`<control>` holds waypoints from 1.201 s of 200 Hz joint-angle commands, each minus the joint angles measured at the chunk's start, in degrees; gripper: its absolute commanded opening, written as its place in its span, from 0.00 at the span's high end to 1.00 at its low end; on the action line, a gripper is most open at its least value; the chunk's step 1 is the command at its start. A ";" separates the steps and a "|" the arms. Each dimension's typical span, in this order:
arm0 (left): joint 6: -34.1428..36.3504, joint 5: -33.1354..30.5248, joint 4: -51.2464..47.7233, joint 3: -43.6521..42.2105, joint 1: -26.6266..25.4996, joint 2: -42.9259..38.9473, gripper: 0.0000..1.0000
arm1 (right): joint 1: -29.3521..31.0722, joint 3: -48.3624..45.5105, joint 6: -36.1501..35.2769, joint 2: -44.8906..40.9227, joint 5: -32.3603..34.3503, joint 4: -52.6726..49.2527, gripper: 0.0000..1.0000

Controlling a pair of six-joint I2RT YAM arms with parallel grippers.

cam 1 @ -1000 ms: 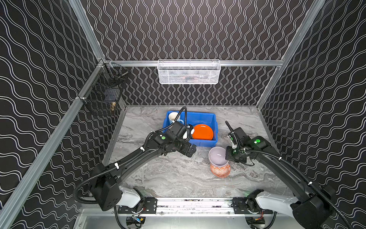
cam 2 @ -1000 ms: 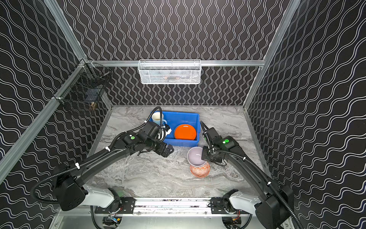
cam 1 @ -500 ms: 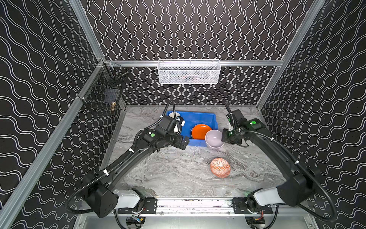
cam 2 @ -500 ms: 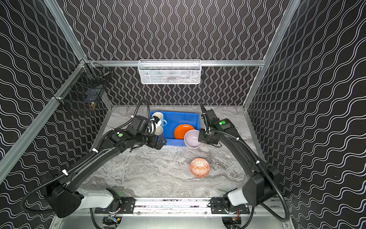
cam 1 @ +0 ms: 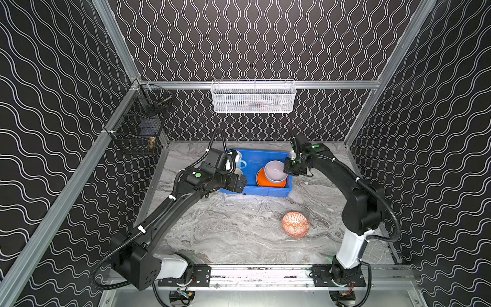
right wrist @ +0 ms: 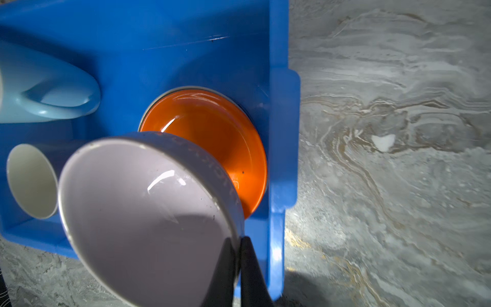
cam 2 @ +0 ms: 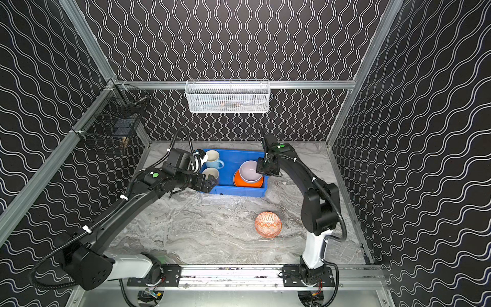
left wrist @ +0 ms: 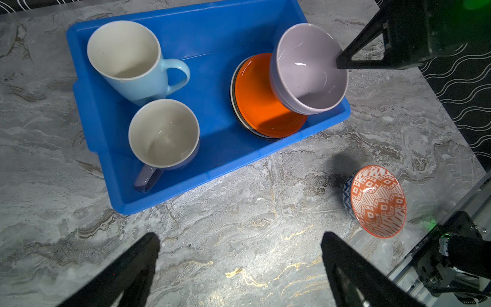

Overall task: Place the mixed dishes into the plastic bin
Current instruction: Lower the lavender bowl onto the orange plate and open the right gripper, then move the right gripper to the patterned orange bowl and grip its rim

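Note:
The lavender bowl still hangs tilted over the orange plate point(cam 1: 265, 182) point(right wrist: 212, 127) below my right gripper, so my right gripper should lower the bowl there next and let go of its rim.
The blue plastic bin point(cam 1: 265, 192) point(left wrist: 87, 111) holds a light blue mug point(left wrist: 127, 58), a lavender mug point(left wrist: 164, 133) and an orange plate point(cam 1: 265, 182) point(right wrist: 212, 127) topping a stack. My right gripper point(cam 1: 288, 170) point(right wrist: 237, 240) is shut on the rim of the lavender bowl point(cam 1: 275, 170) point(right wrist: 138, 202), which hangs tilted over the orange plate. The orange-white patterned bowl point(cam 1: 295, 224) point(left wrist: 377, 200) stands upright on the marble, in front of the bin. My left gripper point(cam 1: 243, 183) point(left wrist: 240, 236) is open and empty above the bin's front left corner.
A white mesh basket point(cam 1: 253, 97) hangs on the back wall and a black wire basket point(cam 1: 138, 130) on the left wall. An aluminium rail point(cam 1: 265, 273) carrying both arm bases runs along the front edge.
My right gripper lifted the lavender bowl off the patterned bowl and carried it back over the bin. The left gripper drew back leftward and away along the bin's front edge.

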 commanded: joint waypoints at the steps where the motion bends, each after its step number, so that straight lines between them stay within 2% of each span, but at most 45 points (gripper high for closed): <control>1: 0.87 2.19 1.54 -0.23 0.54 0.59 0.01 | -0.03 1.46 -0.96 2.30 -2.51 3.09 0.95; 55: 0.91 3.28 2.07 -0.63 1.10 1.54 0.01 | 0.08 2.65 -1.47 5.47 -3.45 2.08 0.93; 126: 0.91 3.12 2.58 -1.94 1.29 0.14 0.01 | 0.06 0.69 -1.88 6.17 -3.61 3.16 0.83; 142: 0.91 2.99 2.68 -2.33 1.29 -0.39 0.02 | 0.05 1.59 -2.03 6.12 -3.37 2.14 0.73; 160: 0.78 3.15 2.75 -2.43 1.38 -0.65 0.01 | 0.07 2.03 -2.39 3.99 -2.72 2.41 0.52; 184: 0.67 3.29 2.70 -2.08 1.47 -0.53 0.02 | -0.03 2.13 -3.39 -1.72 -1.19 4.33 0.36; 216: -0.12 4.47 4.16 -2.17 1.47 -0.05 0.01 | -0.16 3.60 -4.04 -7.15 1.41 -0.41 0.33; 240: -0.97 5.29 6.04 -3.07 1.45 0.41 0.01 | -0.20 -3.85 -3.17 -13.70 2.75 -3.51 0.33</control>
